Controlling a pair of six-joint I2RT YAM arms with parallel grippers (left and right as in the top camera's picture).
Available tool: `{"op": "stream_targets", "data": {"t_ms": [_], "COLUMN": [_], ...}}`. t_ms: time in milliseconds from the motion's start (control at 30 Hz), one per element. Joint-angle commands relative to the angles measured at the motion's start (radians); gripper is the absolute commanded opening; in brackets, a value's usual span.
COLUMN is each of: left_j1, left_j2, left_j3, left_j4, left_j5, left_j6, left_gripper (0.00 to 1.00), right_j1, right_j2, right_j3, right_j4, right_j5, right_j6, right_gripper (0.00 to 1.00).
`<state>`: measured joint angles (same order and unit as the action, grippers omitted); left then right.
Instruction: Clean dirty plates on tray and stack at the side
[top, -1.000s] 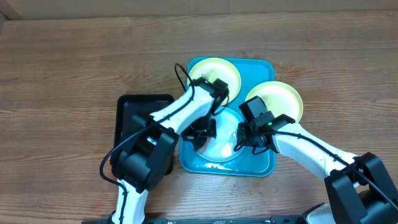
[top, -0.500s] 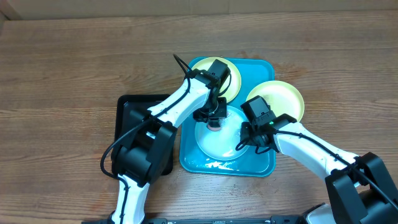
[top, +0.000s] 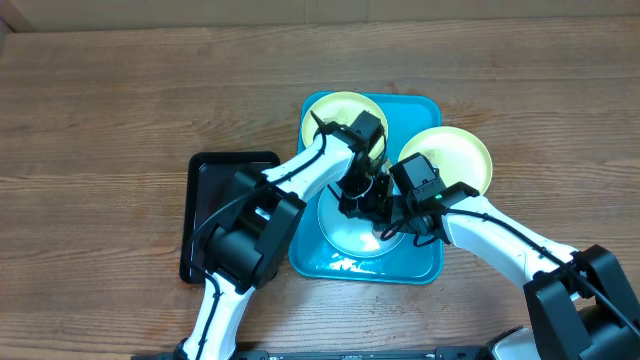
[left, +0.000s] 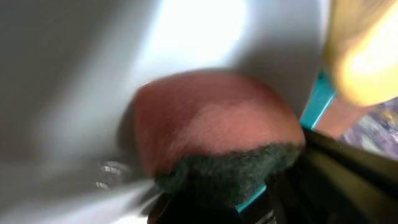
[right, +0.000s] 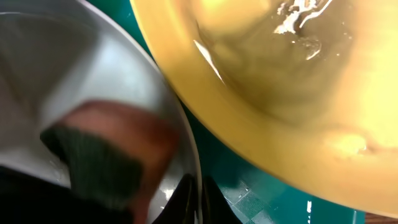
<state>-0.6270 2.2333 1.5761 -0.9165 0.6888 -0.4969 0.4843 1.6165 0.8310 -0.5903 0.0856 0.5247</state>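
The robot's left gripper will lift off the plate, swing left in the overhead view and lower to release the sponge on the black tray's bottom, as that shows bare.
The blue tray (top: 418, 264) holds a pale plate (top: 345, 236) in its middle; it looks glossy grey-white in the wrist views (left: 74, 74) (right: 93, 68). My left gripper (top: 359, 197) is shut on a reddish sponge with a dark green scouring pad (left: 211, 124), pressed on that plate's upper right. My right gripper (right: 198, 200) (top: 393, 228) is shut on the same plate's right rim. A second yellow-green plate (top: 340, 112) lies at the tray's far end. A third plate (top: 455, 158) (right: 286, 93) overlaps the tray's right edge.
A smaller black tray (top: 212, 205) lies on the wooden table just left of the blue tray, under my left arm. The two arms meet closely over the blue tray's middle.
My left gripper with the sponge has swept from the plate's left side up and across to its upper right. My right gripper has kept its hold on the rim.
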Motion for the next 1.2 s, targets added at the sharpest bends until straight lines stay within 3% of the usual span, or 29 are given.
{"op": "stream_targets", "data": {"t_ms": [0, 267, 500, 700, 867, 1000, 1167], "left_j1": [0.010, 0.070, 0.081, 0.195, 0.348, 0.441, 0.447], "left_j2": [0.018, -0.130, -0.394, -0.576, -0.575, -0.569, -0.569], "left_j3": [-0.010, -0.010, -0.010, -0.017, -0.150, -0.393, -0.511], "left_j4": [-0.041, -0.187, -0.280, -0.460, -0.418, -0.164, -0.037], "left_j5": [0.002, -0.451, -0.655, -0.949, -0.903, -0.717, -0.717], "left_j6": [0.010, -0.058, -0.058, -0.087, -0.080, -0.011, -0.011], "left_gripper": [0.04, 0.04, 0.04, 0.04, 0.04, 0.04, 0.04], "right_j1": [0.005, 0.005, 0.005, 0.005, 0.005, 0.005, 0.005], "right_j2": [0.011, 0.011, 0.011, 0.011, 0.011, 0.011, 0.011], "right_j3": [-0.006, -0.006, -0.006, -0.006, -0.006, -0.006, -0.004], "right_j4": [0.006, 0.006, 0.005, -0.010, -0.013, -0.005, -0.010], "right_j5": [0.011, 0.011, 0.010, 0.006, -0.002, -0.039, -0.044], "right_j6": [-0.009, -0.009, -0.029, -0.036, -0.043, -0.085, -0.088], "right_gripper": [0.04, 0.04, 0.04, 0.04, 0.04, 0.04, 0.04]}}
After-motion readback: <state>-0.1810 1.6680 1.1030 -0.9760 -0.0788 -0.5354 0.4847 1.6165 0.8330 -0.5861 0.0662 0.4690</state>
